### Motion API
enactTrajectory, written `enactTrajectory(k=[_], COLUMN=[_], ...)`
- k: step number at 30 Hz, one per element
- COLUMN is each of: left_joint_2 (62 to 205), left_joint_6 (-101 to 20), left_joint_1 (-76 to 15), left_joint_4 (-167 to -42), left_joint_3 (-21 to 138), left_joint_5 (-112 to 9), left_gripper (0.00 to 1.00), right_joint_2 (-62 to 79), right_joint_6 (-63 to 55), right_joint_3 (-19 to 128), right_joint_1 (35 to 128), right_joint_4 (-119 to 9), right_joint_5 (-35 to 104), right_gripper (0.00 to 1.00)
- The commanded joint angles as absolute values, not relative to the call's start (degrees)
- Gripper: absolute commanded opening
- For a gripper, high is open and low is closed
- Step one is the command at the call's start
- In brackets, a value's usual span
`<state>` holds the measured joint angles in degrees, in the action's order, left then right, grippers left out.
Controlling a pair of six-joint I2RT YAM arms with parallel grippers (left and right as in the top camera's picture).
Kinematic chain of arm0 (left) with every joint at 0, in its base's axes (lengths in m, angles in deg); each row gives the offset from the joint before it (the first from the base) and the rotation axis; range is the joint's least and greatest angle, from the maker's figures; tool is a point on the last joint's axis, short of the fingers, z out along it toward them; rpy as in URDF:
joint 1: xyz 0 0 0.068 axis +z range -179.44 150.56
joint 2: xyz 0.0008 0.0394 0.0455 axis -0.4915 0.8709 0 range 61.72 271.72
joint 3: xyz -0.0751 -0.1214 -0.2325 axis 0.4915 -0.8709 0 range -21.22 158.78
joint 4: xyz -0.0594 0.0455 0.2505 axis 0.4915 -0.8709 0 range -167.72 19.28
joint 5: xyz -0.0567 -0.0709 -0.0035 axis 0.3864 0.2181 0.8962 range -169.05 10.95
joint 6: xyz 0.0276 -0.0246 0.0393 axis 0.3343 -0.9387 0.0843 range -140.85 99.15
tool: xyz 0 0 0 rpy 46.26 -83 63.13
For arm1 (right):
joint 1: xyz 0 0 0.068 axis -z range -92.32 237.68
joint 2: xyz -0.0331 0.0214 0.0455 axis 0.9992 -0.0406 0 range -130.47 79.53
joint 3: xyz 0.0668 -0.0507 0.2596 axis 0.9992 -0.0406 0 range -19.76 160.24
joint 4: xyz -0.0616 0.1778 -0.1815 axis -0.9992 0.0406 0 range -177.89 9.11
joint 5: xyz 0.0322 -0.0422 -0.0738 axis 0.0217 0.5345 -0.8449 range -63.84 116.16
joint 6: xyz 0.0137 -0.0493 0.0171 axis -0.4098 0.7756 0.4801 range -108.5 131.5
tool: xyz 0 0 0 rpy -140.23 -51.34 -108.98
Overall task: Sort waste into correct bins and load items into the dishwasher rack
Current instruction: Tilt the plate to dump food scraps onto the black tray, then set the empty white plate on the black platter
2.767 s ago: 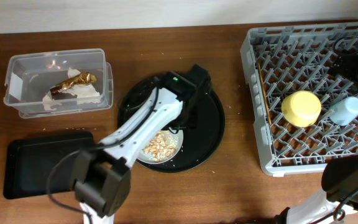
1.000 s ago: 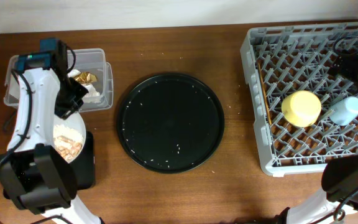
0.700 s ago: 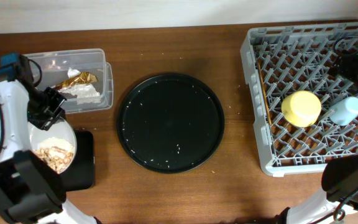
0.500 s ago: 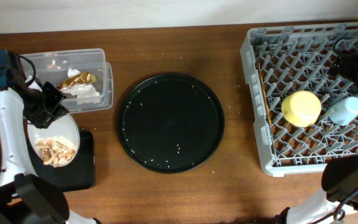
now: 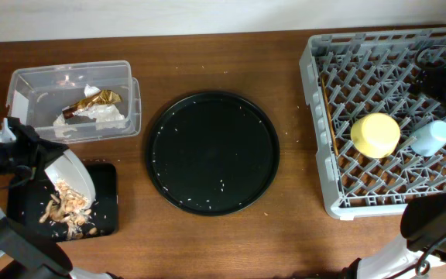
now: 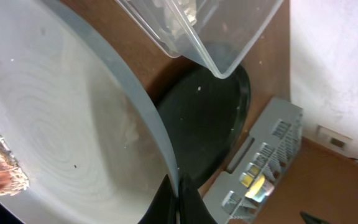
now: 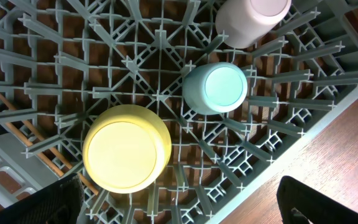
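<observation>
I will next move my left gripper to its right in the overhead view, over the round black tray's clear middle [image 5: 216,148] [image 6: 201,119]. Then I will level the tilted plate and release it.
My left gripper [image 6: 179,200] is shut on the rim of the pale grey-green plate [image 6: 55,124]. The plate [image 5: 74,177] is held steeply tilted above the flat black tray [image 5: 105,203] at the far left. Beige food scraps [image 5: 62,211] slide off it onto that tray. The clear tub [image 5: 22,105] holds the gold wrapper [image 5: 91,101] and white napkins [image 5: 105,116]. My right gripper [image 7: 191,205] hangs open above the dishwasher rack [image 5: 316,116]. The rack holds the yellow bowl [image 7: 127,148], pale blue cup [image 7: 216,87], pale pink cup [image 7: 252,17] and chopsticks [image 7: 39,149].
A large round black tray [image 5: 211,151] with a few white grains lies mid-table between the tub and the rack. The table's back edge meets a white wall behind.
My left arm carried the plate from the round tray leftwards past the tub to the flat black tray and tipped it; scraps now spill onto the tray. The right arm has not moved.
</observation>
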<state>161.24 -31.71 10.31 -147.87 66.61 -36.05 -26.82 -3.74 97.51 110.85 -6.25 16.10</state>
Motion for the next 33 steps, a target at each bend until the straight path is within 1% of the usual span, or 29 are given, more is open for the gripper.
enactTrajectory(k=[1, 2, 4, 5, 8, 9, 10, 11, 12, 13, 14, 16, 17, 18, 19, 20, 21, 22, 23, 24, 26, 28, 30, 32, 33], left_joint_2=[160.10, 160.10, 160.10, 160.10, 160.13, 160.13, 160.15, 160.15, 160.17, 160.15, 160.15, 160.08, 160.15, 160.15, 160.15, 160.15, 160.10, 160.06, 159.91, 159.80, 159.36, 156.48, 151.01, 147.19, 145.37], left_joint_6=[-26.94, -26.98, -23.51, -23.82, -23.75, -23.77, -23.47, -19.77, -21.74, -19.77, -19.75, -17.67, -19.73, -18.42, -18.26, -18.18, -17.45, -15.66, -7.75, -7.18, -7.01, -7.07, -7.79, -14.24, -21.96], left_joint_1=[12.58, 13.28, 14.72, 15.60, 17.15, 17.57, 17.76, 17.76, 17.78, 18.05, 18.09, 18.31, 18.35, 18.42, 18.42, 18.64, 18.72, 18.72, 18.72, 18.72, 18.53, 16.52, 10.27, 2.49, -3.42], left_joint_4=[-149.40, -148.63, -151.06, -148.70, -154.27, -152.96, -154.58, -154.05, -151.50, -155.50, -152.70, -157.05, -151.56, -157.55, -153.86, -156.59, -153.31, -160.00, -164.22, -166.49, -167.15, -167.47, -167.12, -161.70, -154.62], left_joint_3=[66.22, 66.22, 66.13, 66.13, 66.13, 66.13, 66.13, 66.13, 66.13, 66.13, 66.13, 66.13, 66.13, 66.13, 66.13, 66.13, 66.13, 66.13, 66.13, 66.13, 66.13, 66.15, 66.43, 67.40, 67.88], left_joint_5=[-29.21, -28.84, -23.70, -23.44, -23.31, -23.37, -23.87, -20.20, -21.89, -20.09, -19.50, -17.45, -18.56, -18.06, -17.45, -17.71, -17.06, -16.75, -12.29, -12.40, -12.40, -11.53, -8.75, -8.75, -11.11], left_gripper=[0.01, 0.01, 0.01, 0.01, 0.01, 0.01, 0.01, 0.01, 0.01, 0.01, 0.01, 0.01, 0.01, 0.01, 0.01, 0.01, 0.01, 0.01, 0.01, 0.01, 0.01, 0.01, 0.01, 0.01, 0.01], right_joint_2=[-26.60, -26.60, -26.60, -26.58, -26.60, -26.60, -26.60, -26.60, -26.60, -26.60, -26.60, -26.60, -26.60, -26.60, -26.60, -26.58, -26.60, -26.60, -26.60, -26.60, -26.60, -26.60, -26.60, -26.60, -26.60], right_joint_6=[-4.22, -4.22, -4.22, -4.22, -4.22, -4.22, -4.22, -4.22, -4.22, -4.22, -4.22, -4.22, -4.22, -4.22, -4.22, -4.22, -4.22, -4.22, -4.22, -4.22, -4.22, -4.22, -4.22, -4.22, -4.22], right_joint_3=[98.30, 98.30, 98.30, 98.30, 98.30, 98.30, 98.30, 98.30, 98.30, 98.30, 98.30, 98.30, 98.30, 98.30, 98.30, 98.30, 98.30, 98.30, 98.30, 98.30, 98.30, 98.30, 98.30, 98.30, 98.30], right_joint_1=[110.94, 110.94, 110.94, 110.94, 110.94, 110.94, 110.94, 110.94, 110.94, 110.94, 110.94, 110.94, 110.94, 110.94, 110.94, 110.94, 110.94, 110.94, 110.94, 110.94, 110.94, 110.94, 110.94, 110.94, 110.94], right_joint_4=[-6.25, -6.25, -6.25, -6.25, -6.25, -6.25, -6.25, -6.25, -6.25, -6.25, -6.25, -6.25, -6.25, -6.25, -6.25, -6.25, -6.25, -6.25, -6.25, -6.25, -6.25, -6.25, -6.25, -6.25, -6.25], right_joint_5=[15.38, 15.38, 15.38, 15.38, 15.38, 15.38, 15.38, 15.38, 15.38, 15.38, 15.38, 15.38, 15.38, 15.38, 15.38, 15.38, 15.38, 15.38, 15.38, 15.38, 15.38, 15.38, 15.38, 15.38, 15.38], right_gripper=[0.98, 0.98, 0.98, 0.98, 0.98, 0.98, 0.99, 0.98, 0.98, 0.98, 0.98, 0.99, 0.98, 0.98, 0.98, 0.98, 0.98, 0.98, 0.98, 0.98, 0.98, 0.98, 0.98, 0.98, 0.98])
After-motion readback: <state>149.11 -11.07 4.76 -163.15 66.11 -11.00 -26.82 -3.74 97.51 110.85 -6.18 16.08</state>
